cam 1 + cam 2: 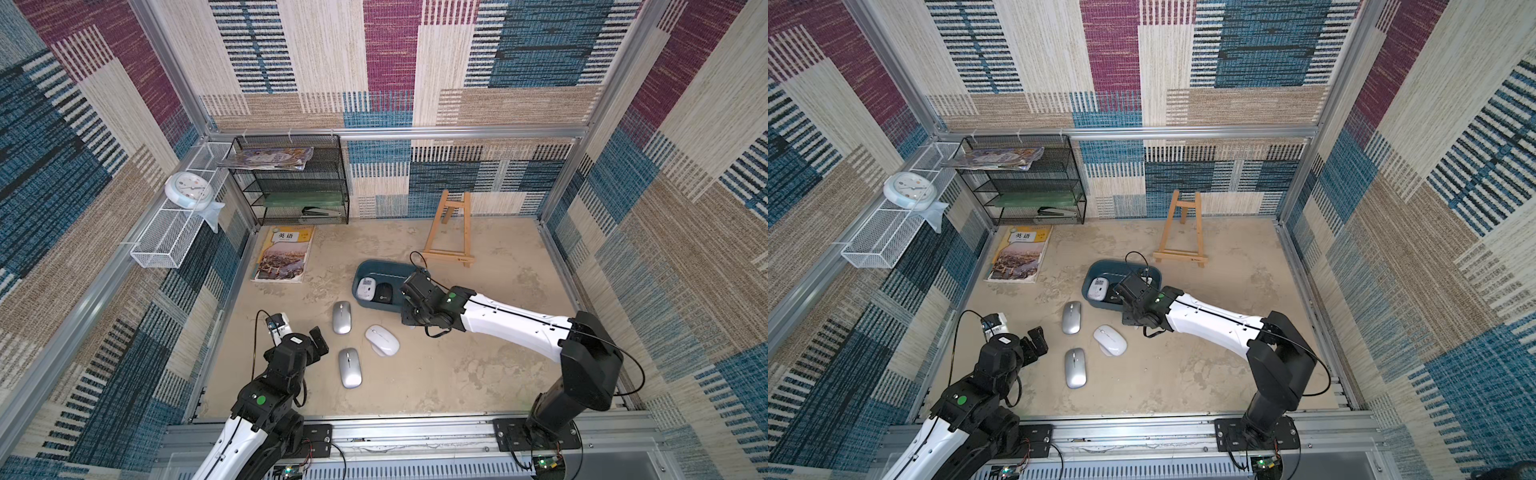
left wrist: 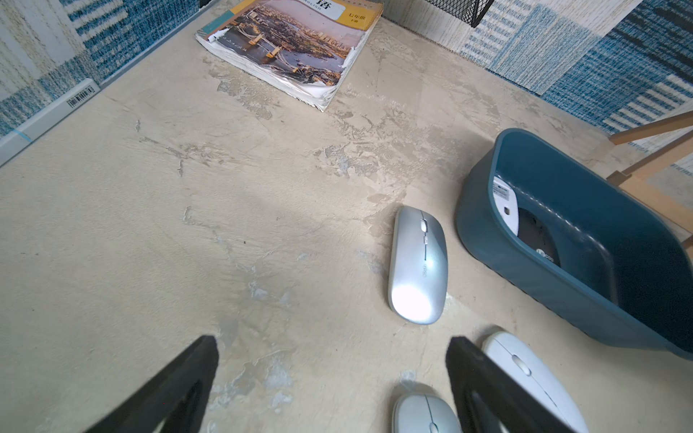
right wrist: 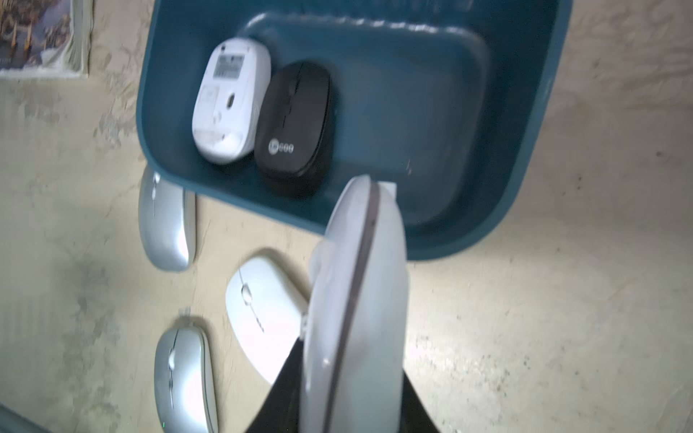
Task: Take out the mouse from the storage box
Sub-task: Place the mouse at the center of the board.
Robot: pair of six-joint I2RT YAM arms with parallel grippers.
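Observation:
I will move my right gripper back from the box (image 1: pixel 386 269) next, lower it to the bare tabletop beside the white mouse and let go there, because that spot is empty.
The teal storage box (image 1: pixel 386 269) (image 3: pixel 487 112) sits mid-table. Inside it lie an upturned white mouse (image 1: pixel 366 288) (image 3: pixel 228 101) and a black mouse (image 1: pixel 384 293) (image 3: pixel 296 123). My right gripper (image 3: pixel 352 360) is shut on a pale grey-white mouse (image 3: pixel 356 285), held on edge just over the box's near rim. In the top views the right wrist (image 1: pixel 419 305) hides this grip. My left gripper (image 2: pixel 332 343) (image 1: pixel 318 338) hangs open and empty left of three mice on the table: silver (image 1: pixel 341 317), white (image 1: pixel 382 340) and silver (image 1: pixel 349 367).
A textbook (image 1: pixel 284 253) lies at the back left. A wooden easel (image 1: pixel 451 230) stands just behind the box. A black mesh rack (image 1: pixel 291 178) fills the back-left corner. A white wire basket (image 1: pixel 174 232) with a clock (image 1: pixel 189 189) hangs on the left wall.

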